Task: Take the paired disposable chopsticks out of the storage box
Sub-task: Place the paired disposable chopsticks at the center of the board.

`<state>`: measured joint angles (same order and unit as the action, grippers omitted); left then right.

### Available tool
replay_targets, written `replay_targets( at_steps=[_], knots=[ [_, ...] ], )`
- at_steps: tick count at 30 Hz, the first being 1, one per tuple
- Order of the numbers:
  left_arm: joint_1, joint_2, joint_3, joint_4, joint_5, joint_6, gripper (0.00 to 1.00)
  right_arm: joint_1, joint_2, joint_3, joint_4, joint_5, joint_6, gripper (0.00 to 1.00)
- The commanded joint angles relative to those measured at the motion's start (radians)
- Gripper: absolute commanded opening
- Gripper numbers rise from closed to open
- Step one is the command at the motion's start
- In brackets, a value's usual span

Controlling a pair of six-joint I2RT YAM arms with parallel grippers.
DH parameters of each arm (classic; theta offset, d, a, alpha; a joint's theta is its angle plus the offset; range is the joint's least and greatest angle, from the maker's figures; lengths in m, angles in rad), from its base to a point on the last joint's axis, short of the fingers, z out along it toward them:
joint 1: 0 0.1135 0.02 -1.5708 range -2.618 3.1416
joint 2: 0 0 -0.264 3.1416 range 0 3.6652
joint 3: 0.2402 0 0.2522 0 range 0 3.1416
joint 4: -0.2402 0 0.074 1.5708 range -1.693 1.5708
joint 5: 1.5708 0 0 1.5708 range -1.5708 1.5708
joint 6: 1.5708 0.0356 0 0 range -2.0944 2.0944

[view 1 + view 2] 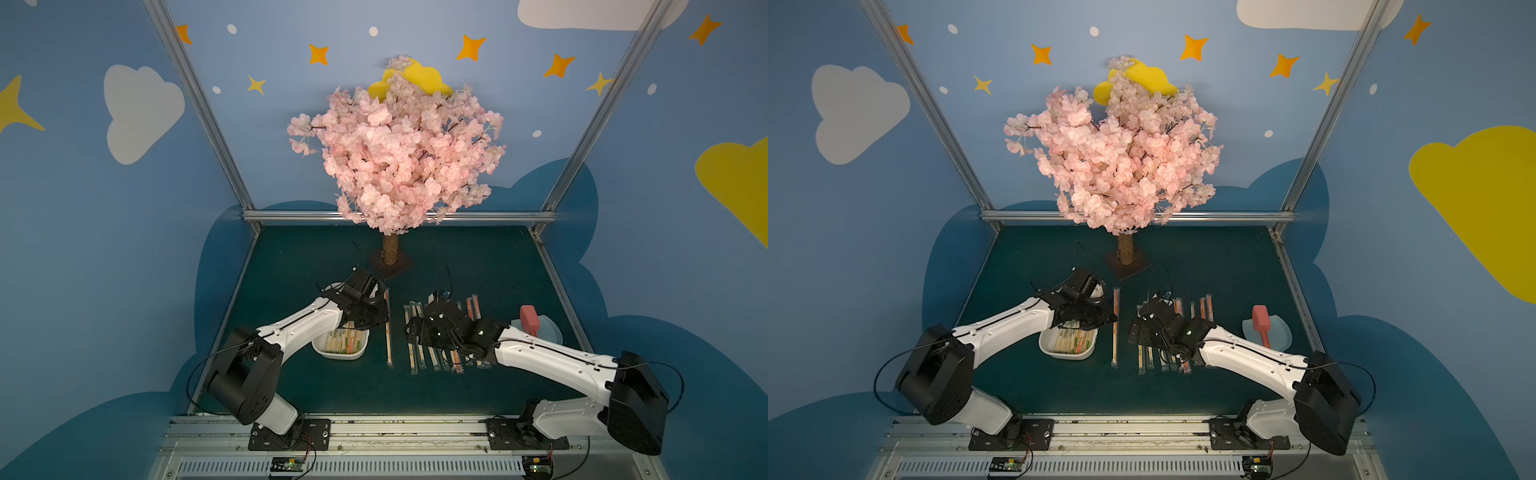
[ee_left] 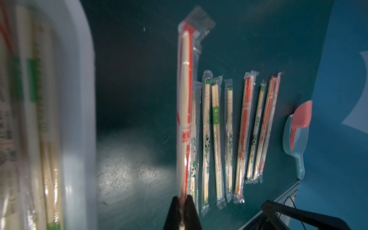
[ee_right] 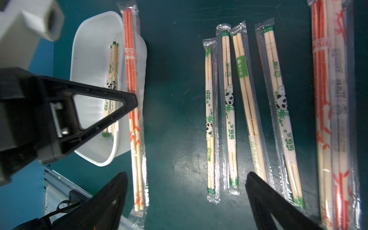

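The bare mat (image 1: 398,342) (image 2: 171,159) beside the chopstick row lies clear below my left gripper. I should carry the orange-printed pair toward the row with my left gripper next, then lower and release it.
The white storage box (image 1: 360,352) sits at the left of the mat and still holds several sleeved chopstick pairs (image 1: 341,341). My left gripper (image 2: 181,199) is shut on an orange-printed pair (image 2: 184,111) by its middle, just right of the box (image 3: 89,59). In both top views this pair (image 1: 389,345) runs straight along the box's right side. Several more chopstick pairs (image 3: 229,99) lie in a row on the mat to the right. My right gripper (image 3: 186,179) hangs open above that row, with nothing between its fingers.
A pink blossom tree stands on a trunk (image 1: 390,249) at the back middle. A light-blue scoop (image 1: 550,332) with a pink spatula (image 1: 530,318) lies at the far right. Metal frame rails edge the mat.
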<state>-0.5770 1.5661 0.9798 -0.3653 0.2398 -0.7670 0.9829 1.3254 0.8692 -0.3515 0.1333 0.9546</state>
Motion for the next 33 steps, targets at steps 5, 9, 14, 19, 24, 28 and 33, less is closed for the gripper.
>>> replay_targets(
  at_steps=[5,9,14,19,24,28,33],
  knots=[
    [-0.038,0.092,0.003,0.063,0.005,-0.010,0.03,0.011,0.030,0.030,-0.068,0.024,0.012,0.95],
    [-0.045,0.117,-0.028,0.109,0.017,-0.033,0.03,0.014,0.038,0.039,-0.078,0.024,0.009,0.95],
    [-0.050,0.154,-0.041,0.155,0.046,-0.052,0.05,0.017,0.041,0.041,-0.075,0.026,0.009,0.95],
    [-0.054,0.191,-0.012,0.162,0.071,-0.040,0.15,0.022,0.047,0.045,-0.076,0.023,0.009,0.95],
    [-0.054,0.176,0.013,0.122,0.054,-0.028,0.25,0.027,0.046,0.045,-0.074,0.026,0.006,0.95],
    [-0.053,0.129,0.031,0.066,0.011,-0.001,0.30,0.031,0.049,0.050,-0.070,0.026,-0.002,0.95],
    [-0.043,0.037,0.043,-0.010,-0.077,0.035,0.36,0.033,0.052,0.056,-0.063,0.024,-0.015,0.95]
  ],
)
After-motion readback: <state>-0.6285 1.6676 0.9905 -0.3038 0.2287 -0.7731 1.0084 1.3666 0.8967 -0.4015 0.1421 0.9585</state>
